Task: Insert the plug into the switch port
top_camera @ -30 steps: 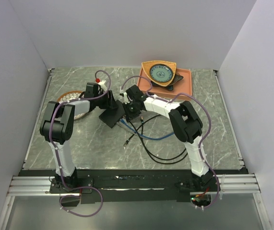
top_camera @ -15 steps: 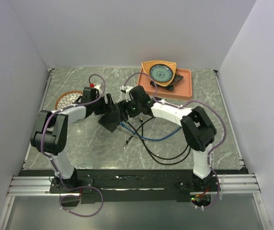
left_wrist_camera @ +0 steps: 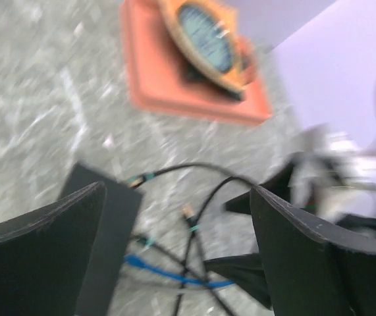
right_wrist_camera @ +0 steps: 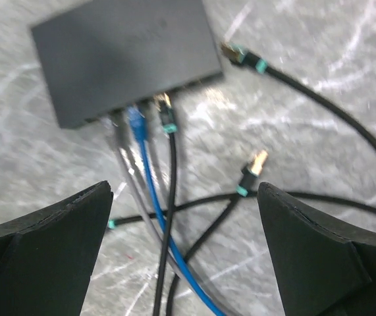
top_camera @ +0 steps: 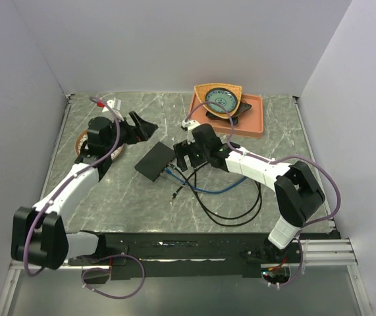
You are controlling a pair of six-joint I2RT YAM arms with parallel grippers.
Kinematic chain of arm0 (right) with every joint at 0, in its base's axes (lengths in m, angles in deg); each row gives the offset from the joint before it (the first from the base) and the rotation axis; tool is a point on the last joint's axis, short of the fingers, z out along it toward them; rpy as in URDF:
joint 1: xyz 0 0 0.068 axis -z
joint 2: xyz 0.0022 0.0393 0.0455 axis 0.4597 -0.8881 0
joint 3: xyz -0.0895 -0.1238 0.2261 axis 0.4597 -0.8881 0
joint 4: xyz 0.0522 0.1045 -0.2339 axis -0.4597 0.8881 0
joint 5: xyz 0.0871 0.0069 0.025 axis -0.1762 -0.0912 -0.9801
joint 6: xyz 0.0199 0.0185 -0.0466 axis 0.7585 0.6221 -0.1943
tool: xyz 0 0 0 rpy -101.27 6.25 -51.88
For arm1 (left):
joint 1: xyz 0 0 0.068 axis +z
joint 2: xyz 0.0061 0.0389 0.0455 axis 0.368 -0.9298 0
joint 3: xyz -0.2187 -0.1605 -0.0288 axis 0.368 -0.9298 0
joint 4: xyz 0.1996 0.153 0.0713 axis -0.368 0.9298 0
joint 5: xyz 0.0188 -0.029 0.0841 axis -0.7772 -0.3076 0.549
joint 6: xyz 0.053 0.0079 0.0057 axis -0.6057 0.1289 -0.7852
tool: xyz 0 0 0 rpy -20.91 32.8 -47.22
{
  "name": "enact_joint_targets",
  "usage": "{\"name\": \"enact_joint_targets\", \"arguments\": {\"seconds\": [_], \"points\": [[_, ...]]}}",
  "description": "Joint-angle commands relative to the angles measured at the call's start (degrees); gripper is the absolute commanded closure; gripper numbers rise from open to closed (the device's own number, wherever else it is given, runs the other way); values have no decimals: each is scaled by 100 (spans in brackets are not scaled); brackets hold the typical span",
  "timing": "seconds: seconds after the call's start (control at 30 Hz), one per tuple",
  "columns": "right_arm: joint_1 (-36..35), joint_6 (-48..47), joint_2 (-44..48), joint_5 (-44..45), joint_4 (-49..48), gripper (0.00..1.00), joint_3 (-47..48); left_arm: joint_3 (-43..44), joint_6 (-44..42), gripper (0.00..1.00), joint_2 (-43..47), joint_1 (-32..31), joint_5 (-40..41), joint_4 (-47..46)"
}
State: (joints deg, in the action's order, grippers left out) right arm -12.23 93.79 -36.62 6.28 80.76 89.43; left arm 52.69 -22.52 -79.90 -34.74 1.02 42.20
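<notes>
I will next turn my right gripper so its fingers line up with the slanted loose gold-tipped plug, and then I will lower it onto the plug's teal part.
The flat black switch lies on the marble table with neither gripper touching it. Its port edge faces my right gripper. Grey, blue and black cable ends sit at that edge; blur hides how deep each one sits. Two loose gold-tipped plugs lie on the table. The right gripper hovers open just right of the switch, above the cables. My left gripper is open and empty, raised behind and left of the switch.
An orange tray holding a woven basket and a blue plate stands at the back right. A round woven mat lies under the left arm. Black and blue cables loop toward the front. Walls enclose three sides.
Both grippers have opened and drawn away from the switch. The left arm has swung back and to the left, the right has backed off slightly. The switch now rests on the table.
</notes>
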Motion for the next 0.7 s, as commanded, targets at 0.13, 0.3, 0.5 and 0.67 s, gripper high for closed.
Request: {"name": "enact_joint_targets", "arguments": {"seconds": [0.13, 0.3, 0.5, 0.67], "points": [[-4, 240, -44, 907, 92, 1, -203, -294, 465, 4, 832, -12, -101, -707], [13, 495, -265, 1198, -13, 3, -334, -364, 465, 4, 1017, -12, -92, -706], [101, 723, -651, 1022, -84, 21, -222, -382, 439, 4, 999, -12, -171, -724], [110, 759, -1029, 1092, -5, 22, -19, -364, 483, 4, 877, -21, -312, -829]]}}
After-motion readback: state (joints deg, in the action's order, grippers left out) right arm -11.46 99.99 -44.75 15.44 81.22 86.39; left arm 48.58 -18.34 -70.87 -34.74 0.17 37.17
